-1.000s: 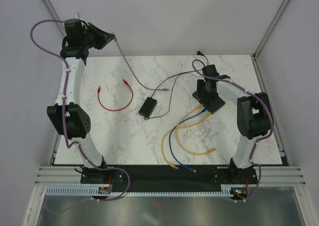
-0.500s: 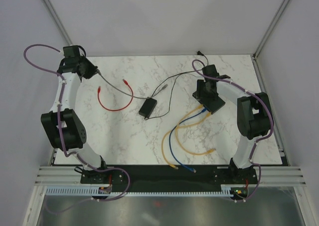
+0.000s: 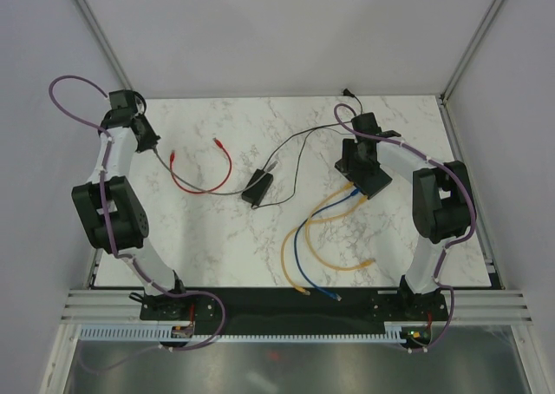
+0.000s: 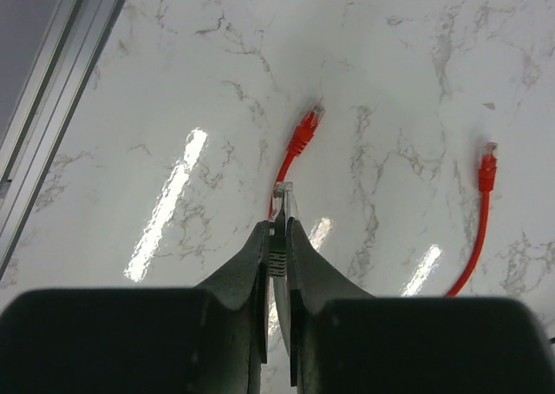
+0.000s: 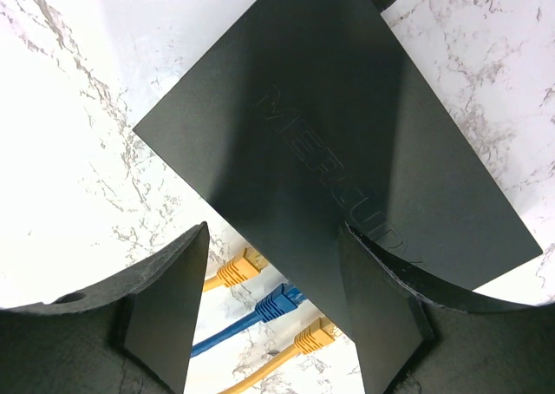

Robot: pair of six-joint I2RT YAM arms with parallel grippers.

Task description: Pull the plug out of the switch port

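Note:
The grey cable's clear plug (image 4: 280, 205) should go down onto the bare tabletop (image 4: 227, 166) beside the red cable, where my left gripper will release it, because that open patch is below the gripper.
The switch (image 5: 338, 125) is a flat black box at the right of the table (image 3: 375, 184). Two yellow plugs (image 5: 238, 271) and one blue plug (image 5: 277, 305) sit in its sockets along the near edge. My right gripper (image 5: 273, 238) is open, straddling the switch from above (image 3: 360, 161). My left gripper (image 4: 277, 229) is shut on a grey cable's clear plug (image 4: 280, 205), low over the table at the far left (image 3: 149, 142), well away from the switch. The grey cable (image 3: 217, 188) trails right to near the power brick.
A small black power brick (image 3: 257, 187) with a thin black cord lies mid-table. A loose red cable (image 3: 199, 188) lies under my left gripper, its plugs (image 4: 303, 132) both free. Yellow and blue cables (image 3: 299, 238) loop toward the near edge. A metal rail (image 4: 52, 90) runs along the left side.
My left gripper has come down and nearer along the left edge with the grey plug, and the grey cable now drapes across the table. The right arm has not moved.

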